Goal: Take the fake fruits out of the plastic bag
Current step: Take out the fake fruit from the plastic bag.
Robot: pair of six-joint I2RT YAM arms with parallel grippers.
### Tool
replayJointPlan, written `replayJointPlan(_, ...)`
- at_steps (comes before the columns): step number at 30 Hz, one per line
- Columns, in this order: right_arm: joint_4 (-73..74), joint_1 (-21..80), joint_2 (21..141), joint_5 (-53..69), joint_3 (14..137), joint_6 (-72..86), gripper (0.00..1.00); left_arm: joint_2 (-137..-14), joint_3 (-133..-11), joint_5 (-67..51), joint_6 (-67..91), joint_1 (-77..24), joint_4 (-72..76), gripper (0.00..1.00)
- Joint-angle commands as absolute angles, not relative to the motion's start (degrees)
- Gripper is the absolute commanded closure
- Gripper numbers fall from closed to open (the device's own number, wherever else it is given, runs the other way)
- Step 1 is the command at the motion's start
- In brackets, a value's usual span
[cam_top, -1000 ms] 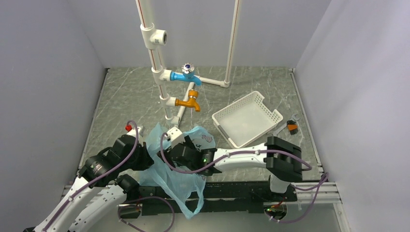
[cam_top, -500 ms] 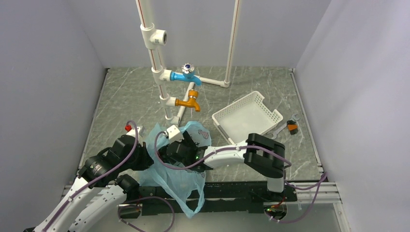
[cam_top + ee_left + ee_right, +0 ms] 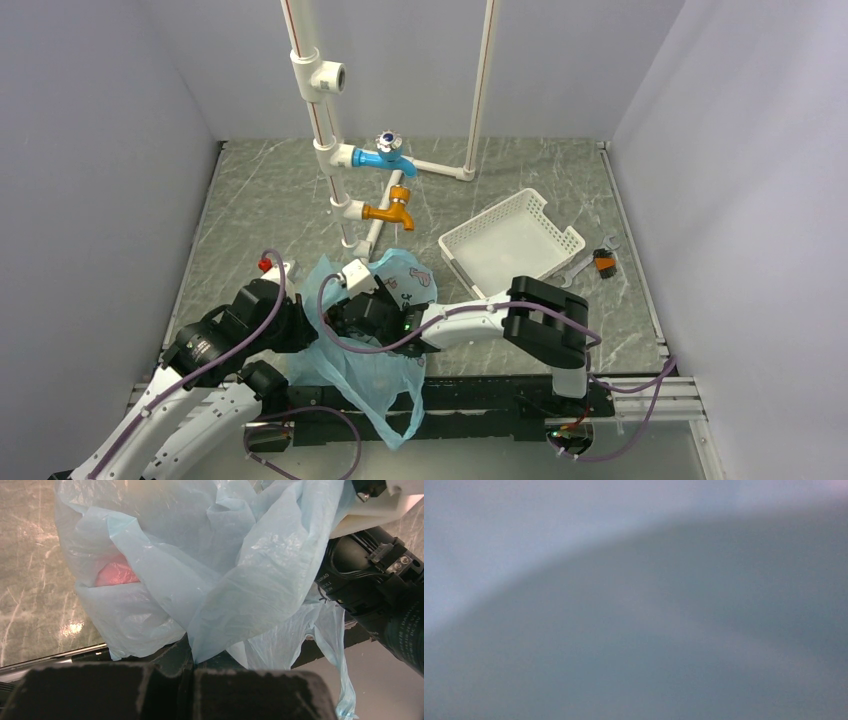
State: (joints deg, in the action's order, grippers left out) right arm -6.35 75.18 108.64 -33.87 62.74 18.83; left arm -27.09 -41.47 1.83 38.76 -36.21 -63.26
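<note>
Next, my right gripper moves up out of the bag (image 3: 372, 372) and to the right in the top view, then down over the basket's bag-side end (image 3: 481, 266) to release, as it's empty.
The plastic bag (image 3: 372, 372), thin, light blue and crinkled, lies at the near edge between my two arms. My left gripper (image 3: 194, 661) is shut on a fold of its film near the mouth. A red-orange fruit (image 3: 116, 573) shows as a blur through the film in the left wrist view. Any other fake fruits are hidden. My right wrist (image 3: 392, 318) reaches into the bag's mouth from the right, and its fingers are buried in the film. The right wrist view is filled with blurred blue-grey film, so its jaws do not show.
A white slotted basket (image 3: 510, 245) stands to the right of the bag. Behind it rises a white pipe stand with a blue tap (image 3: 385, 155) and an orange tap (image 3: 388, 211). A small orange-black part (image 3: 604, 262) lies far right.
My right arm has pushed left, deeper into the bag's mouth, its elbow swinging left with it. The left arm and its grip have not moved.
</note>
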Motion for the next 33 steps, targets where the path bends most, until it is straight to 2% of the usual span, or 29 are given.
replayJointPlan(1, -7.67, 74.98, 104.09, -33.44, 62.51, 18.68, 0.64, -26.58, -41.78, 2.80, 39.57, -36.30, -62.84, 1.00)
replayJointPlan(8, -7.41, 74.97, 95.15, -29.59, 56.51, 19.87, 0.85, -26.19, -41.69, 2.87, 39.65, -36.25, -62.84, 1.00)
replayJointPlan(15, -8.21, 74.95, 83.59, -23.41, 49.22, 19.64, 1.00, -26.02, -41.82, 3.18, 39.99, -36.24, -63.11, 1.00)
replayJointPlan(25, -12.43, 75.04, 64.92, -9.91, 42.05, 15.55, 1.00, -26.29, -41.91, 3.50, 40.24, -36.23, -63.35, 1.00)
replayJointPlan(33, -13.36, 74.97, 51.13, -12.96, 37.87, 10.47, 1.00, -25.84, -41.91, 3.80, 40.55, -36.29, -63.45, 1.00)
